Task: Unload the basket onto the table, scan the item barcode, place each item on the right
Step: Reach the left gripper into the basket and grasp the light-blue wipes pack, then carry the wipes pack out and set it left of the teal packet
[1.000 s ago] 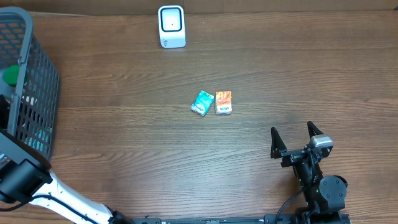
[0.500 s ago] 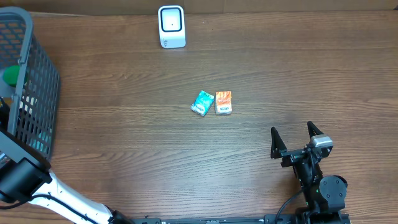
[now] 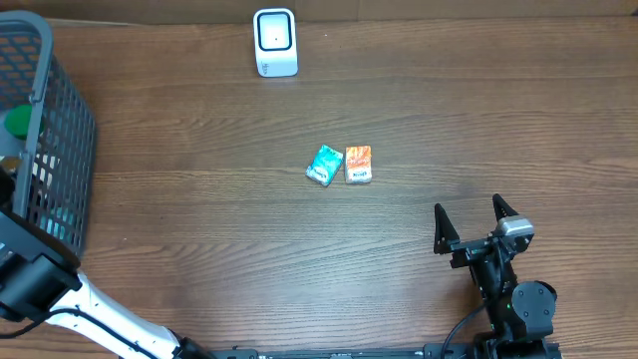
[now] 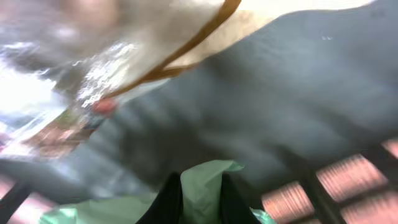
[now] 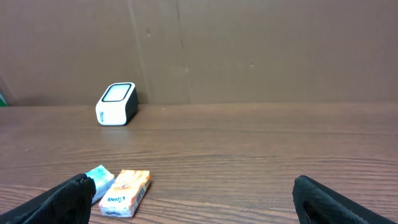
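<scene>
The robot's left gripper will next rise past the basket's rim, move across and go down to let go of the packet on the table beside the teal pack, since that spot is empty.
In the left wrist view my left gripper (image 4: pixel 200 200) is down inside the basket, shut on a fold of a pale green packet (image 4: pixel 202 183). A crinkled clear wrapper (image 4: pixel 74 106) lies just behind it. The white barcode scanner (image 3: pixel 275 42) stands at the far middle of the table, also in the right wrist view as the scanner (image 5: pixel 116 104). My right gripper (image 3: pixel 474 221) rests near the front right, open and holding nothing, and in its own view the gripper (image 5: pixel 199 198) faces the scanner from far off.
A dark mesh basket (image 3: pixel 62 150) fills the left edge, with a green item (image 3: pixel 17 121) showing over its rim. A teal pack (image 3: pixel 324 165) and an orange pack (image 3: pixel 359 164) lie side by side mid-table, in front of my right gripper.
My left gripper has closed onto the green packet inside the basket. The right arm and the packs on the table have not moved.
</scene>
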`<state>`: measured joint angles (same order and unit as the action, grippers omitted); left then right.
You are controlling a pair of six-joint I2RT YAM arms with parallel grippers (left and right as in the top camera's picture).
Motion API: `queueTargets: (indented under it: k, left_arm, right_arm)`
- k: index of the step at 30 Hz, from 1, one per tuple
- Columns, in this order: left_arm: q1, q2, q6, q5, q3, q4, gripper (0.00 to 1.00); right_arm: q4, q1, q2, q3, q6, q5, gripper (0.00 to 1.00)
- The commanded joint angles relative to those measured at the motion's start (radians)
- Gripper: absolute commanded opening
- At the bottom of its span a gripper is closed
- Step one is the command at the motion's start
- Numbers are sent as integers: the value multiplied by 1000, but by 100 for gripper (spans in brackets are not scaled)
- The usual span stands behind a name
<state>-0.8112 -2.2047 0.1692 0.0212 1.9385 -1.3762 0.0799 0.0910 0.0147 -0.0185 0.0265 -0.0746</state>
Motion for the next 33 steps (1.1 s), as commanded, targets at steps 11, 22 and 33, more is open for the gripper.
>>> queueTargets:
  k: [11, 22, 33]
  left_arm:
    - [16, 195, 240, 56, 697, -196, 4]
    - [269, 370, 316, 123, 728, -313, 4]
    - [735, 303, 587, -118, 476, -285, 4]
  right_arm:
    - [-3, -7, -12, 11, 6, -2, 100]
    - [-3, -7, -12, 11, 6, -2, 100]
    - [-3, -7, -12, 11, 6, -2, 100]
